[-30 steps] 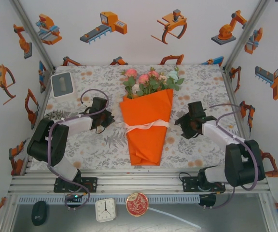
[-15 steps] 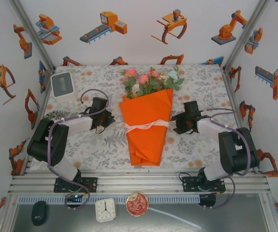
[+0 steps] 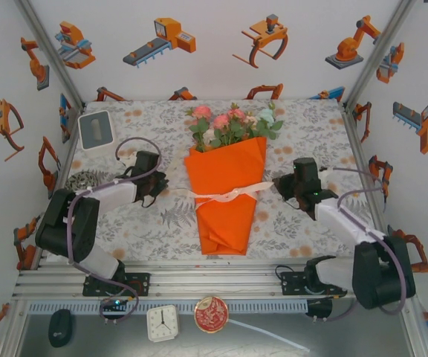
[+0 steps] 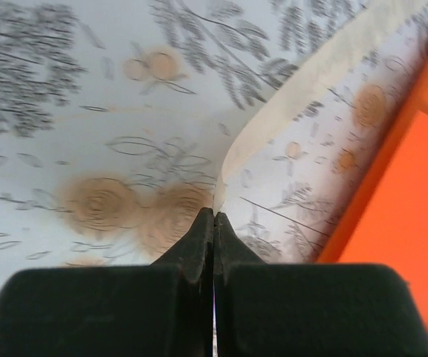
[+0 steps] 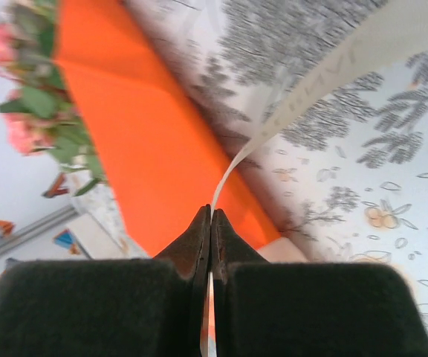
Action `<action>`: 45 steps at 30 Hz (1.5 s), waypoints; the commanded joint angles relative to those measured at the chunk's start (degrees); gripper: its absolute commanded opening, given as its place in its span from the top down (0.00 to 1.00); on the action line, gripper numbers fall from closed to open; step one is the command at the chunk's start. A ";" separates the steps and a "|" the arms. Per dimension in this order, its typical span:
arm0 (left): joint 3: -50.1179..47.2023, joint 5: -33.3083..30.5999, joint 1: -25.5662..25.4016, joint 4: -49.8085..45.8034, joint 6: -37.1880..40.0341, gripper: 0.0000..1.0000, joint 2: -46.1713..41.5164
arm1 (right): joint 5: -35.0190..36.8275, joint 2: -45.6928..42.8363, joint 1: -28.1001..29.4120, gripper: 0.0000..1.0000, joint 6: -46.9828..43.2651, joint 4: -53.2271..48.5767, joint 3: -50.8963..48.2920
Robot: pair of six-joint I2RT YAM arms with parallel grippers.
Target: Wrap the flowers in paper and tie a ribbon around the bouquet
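My left gripper needs to pull the slack ribbon next toward the small round patterned bowl past the gripper, away from the cone, so that it tightens around the cone's middle. Then my left gripper should release it.
The bouquet lies in the middle of the table, its orange paper forming a cone with the flowers at the far end. A cream ribbon crosses the cone's waist, and its ends run out to both sides. My left gripper sits left of the cone, shut on the ribbon's left end at its tips. To the right of the cone my right gripper is shut on the other end, which passes between its tips. The orange paper and the flowers lie beyond them.
A white box stands at the table's far left corner, and a small round metallic thing lies by the left arm. A clock, a round red tin and a black mouse sit on the near shelf. Printed walls enclose the table.
My right gripper has gone from open to shut on the ribbon's right end and drawn it out to the right. The left gripper has shifted slightly left, still holding its end.
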 commanded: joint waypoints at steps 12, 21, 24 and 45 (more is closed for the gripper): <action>-7.48 -8.16 9.13 -5.81 -0.72 1.00 -7.13 | -1.44 4.93 -15.98 1.00 -5.48 -2.95 7.66; -9.65 -4.95 23.24 -6.02 2.93 1.00 -12.21 | 2.41 8.47 -28.24 1.00 -11.18 -6.31 5.88; -9.68 -3.28 28.06 -6.52 3.80 1.00 -13.54 | 3.05 8.19 -32.89 1.00 -11.54 -7.62 5.63; -9.94 4.10 41.39 -1.74 5.28 1.00 -15.94 | -16.88 8.96 -51.88 1.00 -8.89 1.68 0.31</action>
